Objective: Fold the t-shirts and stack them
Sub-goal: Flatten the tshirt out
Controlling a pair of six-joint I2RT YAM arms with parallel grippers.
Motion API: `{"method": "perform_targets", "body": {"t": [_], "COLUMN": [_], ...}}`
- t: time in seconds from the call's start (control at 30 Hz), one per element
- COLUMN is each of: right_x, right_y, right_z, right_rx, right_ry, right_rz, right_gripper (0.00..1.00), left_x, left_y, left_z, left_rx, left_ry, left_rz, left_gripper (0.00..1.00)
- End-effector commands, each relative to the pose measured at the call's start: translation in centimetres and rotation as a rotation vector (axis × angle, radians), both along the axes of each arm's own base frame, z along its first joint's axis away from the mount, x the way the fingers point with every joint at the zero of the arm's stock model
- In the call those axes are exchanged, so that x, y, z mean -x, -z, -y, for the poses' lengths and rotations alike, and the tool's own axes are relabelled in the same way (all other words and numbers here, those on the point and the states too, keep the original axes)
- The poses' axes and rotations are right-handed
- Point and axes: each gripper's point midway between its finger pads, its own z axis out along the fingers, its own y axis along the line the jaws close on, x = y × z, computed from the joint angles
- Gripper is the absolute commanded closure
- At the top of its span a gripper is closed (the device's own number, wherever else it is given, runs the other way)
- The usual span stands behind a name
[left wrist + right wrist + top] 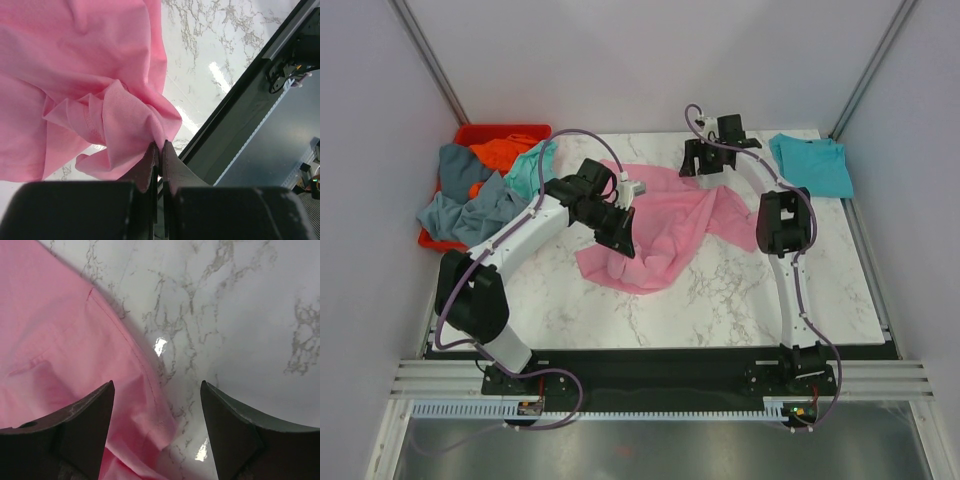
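Observation:
The t-shirt's bunched fold hangs raised in my left gripper's fingers. My left gripper will next go down toward the marble table and open by the pink t-shirt's near part.
A pink t-shirt lies crumpled and partly spread in the middle of the marble table. My left gripper is shut on a bunched fold of it, and the left wrist view shows the jaws pinching the pink cloth. My right gripper is open and empty over the shirt's far edge. In the right wrist view its fingers straddle the hem of the pink cloth and bare marble. A folded teal t-shirt lies flat at the far right.
A red bin at the far left holds grey-blue, orange and mint shirts, some spilling over its side. The marble table ends at a black strip in front. Grey walls enclose the cell.

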Motion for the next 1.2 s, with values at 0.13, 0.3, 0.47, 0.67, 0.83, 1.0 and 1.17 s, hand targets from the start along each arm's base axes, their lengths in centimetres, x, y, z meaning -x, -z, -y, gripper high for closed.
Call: {"method": "perform_targets", "body": {"t": [0.13, 0.3, 0.47, 0.67, 0.83, 1.0, 1.17], "right_x": [2.8, 4.2, 2.0, 3.9, 10.1, 17.7, 21.5], "right_y": [1.9, 2.5, -2.2, -7.6, -6.7, -4.9, -5.4], "right_z": [-2.5, -0.9, 4.0, 14.7, 18.9, 16.7, 14.9], "right_rx": [-0.007, 0.066, 0.113, 0.127, 0.145, 0.07, 0.013], "right_ry": [-0.083, -0.062, 0.069, 0.268, 0.295, 0.263, 0.233], "right_rz": [-0.08, -0.114, -0.024, -0.023, -0.172, -0.334, -0.386], "right_gripper": [0.45, 1.0, 1.0, 1.0, 1.0, 1.0, 1.0], "left_x": [-1.7, -2.0, -2.8, -3.0, -4.0, -4.7, -5.5], "left_y": [-1.4, -1.3, -0.5, 0.8, 1.5, 2.0, 1.4], "left_z": [0.4, 0.5, -0.8, -3.0, -3.6, -3.3, -6.2], "left_rx": [0.022, 0.019, -0.051, -0.073, -0.083, -0.088, -0.246], "left_ry": [-0.034, -0.038, -0.074, -0.13, -0.155, -0.156, -0.238], "left_rz": [0.054, 0.063, 0.096, 0.059, 0.039, 0.03, 0.073], "left_gripper": [0.98, 0.98, 0.98, 0.98, 0.98, 0.98, 0.34]}}
